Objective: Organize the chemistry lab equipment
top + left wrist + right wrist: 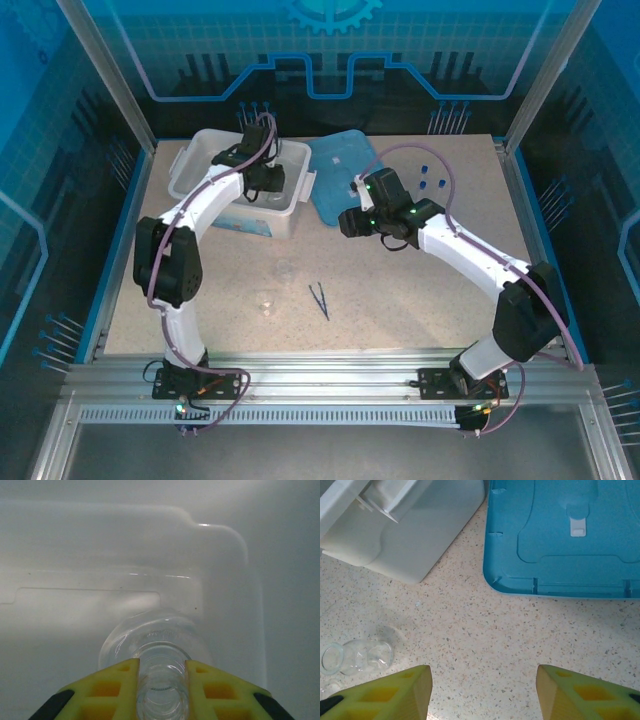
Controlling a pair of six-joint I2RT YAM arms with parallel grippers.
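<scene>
My left gripper still has the flask hanging, so it will next move toward the lid and lower to the bottom of the bin by the bin's end (pixel 284 201) for the release.
A clear conical flask (pixel 155 632) hangs inside the white bin (pixel 225 580), and my left gripper (pixel 161 680) is shut on its neck, the yellow fingers (pixel 112 690) pressing on both sides. From above, the left gripper (pixel 262 183) is down in the bin (pixel 195 160). My right gripper (pixel 482 692) is open over bare table, nothing between its fingers; in the top view the right gripper (pixel 347 222) sits just below the lid. A small clear flask (pixel 357 657) stands to its left. Two flasks (pixel 285 268) (pixel 265 298), dark-blue tweezers (pixel 319 300) and blue-capped tubes (pixel 430 181) rest on the table.
The light-blue lid (pixel 345 175) lies flat to the right of the bin; in the right wrist view the lid (pixel 565 535) and the bin's corner (pixel 405 540) are ahead of the fingers. Metal frame posts and blue walls enclose the speckled tabletop (pixel 400 300).
</scene>
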